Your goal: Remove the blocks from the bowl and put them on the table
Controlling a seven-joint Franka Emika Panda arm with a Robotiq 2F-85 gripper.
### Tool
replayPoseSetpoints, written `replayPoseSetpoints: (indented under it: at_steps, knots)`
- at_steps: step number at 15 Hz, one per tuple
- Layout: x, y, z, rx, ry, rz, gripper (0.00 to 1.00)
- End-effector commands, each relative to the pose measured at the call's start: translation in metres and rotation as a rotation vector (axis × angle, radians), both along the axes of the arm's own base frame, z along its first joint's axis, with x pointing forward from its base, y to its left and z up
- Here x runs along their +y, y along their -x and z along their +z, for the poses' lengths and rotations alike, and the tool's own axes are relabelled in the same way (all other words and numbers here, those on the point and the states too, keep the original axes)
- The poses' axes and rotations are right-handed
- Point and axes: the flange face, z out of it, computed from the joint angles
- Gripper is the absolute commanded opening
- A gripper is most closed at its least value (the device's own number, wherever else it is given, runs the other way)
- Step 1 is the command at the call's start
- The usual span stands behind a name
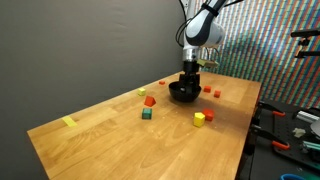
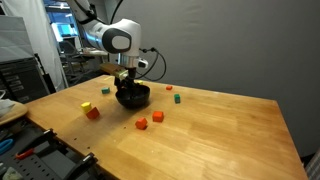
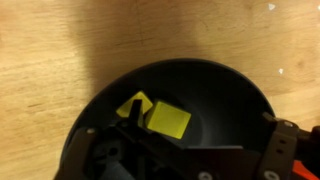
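I will move my open gripper to its left in the wrist view and down to close. The second yellow piece (image 3: 133, 104) lies below it on that side.
The black bowl (image 3: 222, 85) fills the lower middle of the wrist view. A yellow block (image 3: 168, 121) lies on its floor, with a second yellow piece (image 3: 133, 104) just beside it, partly hidden by dark gripper parts. My gripper (image 3: 180, 150) is open over the bowl, holding nothing. In both exterior views the gripper (image 1: 187, 80) (image 2: 126, 85) hangs over the bowl (image 1: 181, 96) (image 2: 136, 100) on the wooden table (image 1: 100, 135) (image 2: 220, 135). Loose blocks lie around it: red (image 1: 150, 101), green (image 1: 147, 114), yellow (image 1: 199, 118), orange (image 2: 141, 124), red (image 2: 157, 117).
A flat yellow tape strip (image 1: 68, 122) lies near one table corner. More small blocks (image 1: 218, 93) (image 2: 176, 99) (image 2: 86, 105) are scattered about the bowl. Tools and clutter (image 1: 290, 125) sit past the table's edge. A dark curtain hangs behind the table.
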Motion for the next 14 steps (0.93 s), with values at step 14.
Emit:
replayPoseSetpoints:
  at_steps: [14]
  knots:
    - [0.001, -0.057, 0.004, -0.105, 0.1, 0.088, 1.0]
